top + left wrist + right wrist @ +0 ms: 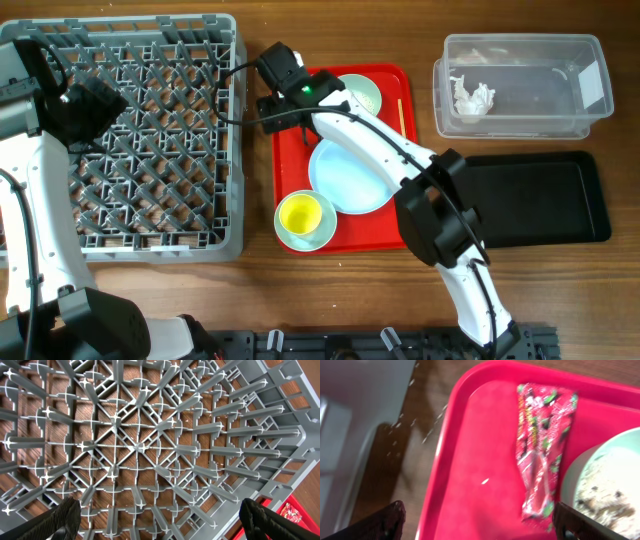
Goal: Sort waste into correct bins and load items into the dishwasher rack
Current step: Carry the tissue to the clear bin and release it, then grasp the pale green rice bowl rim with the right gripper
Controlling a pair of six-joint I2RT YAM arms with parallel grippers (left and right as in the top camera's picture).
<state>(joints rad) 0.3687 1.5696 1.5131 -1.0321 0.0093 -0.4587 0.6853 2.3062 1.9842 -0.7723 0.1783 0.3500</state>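
Note:
I will move my right gripper right in the overhead view and down, then close on the mint bowl's rim by the wrapper.
The grey dishwasher rack [150, 235] stands at the left with nothing in it. My left gripper [95, 105] hovers open over its pegs [135, 447]. My right gripper [272, 112] is open over the red tray's far left corner, just above the red snack wrapper [542, 450], which lies flat beside a mint bowl [610, 485] holding rice-like crumbs. In the overhead view that bowl [364, 95], the light blue plate [345, 178] and the yellow cup [298, 214], which sits in a second bowl [322, 232], are on the tray. A crumpled tissue [472, 97] lies in the clear tub [590, 100]. The fork is not visible.
The black tray [540, 195] sits at the right, below the clear tub. The red tray [350, 235] sits between the rack and the bins. A thin pale stick [400, 115] lies on its right side. A few crumbs [427, 435] lie on the wood beside the tray.

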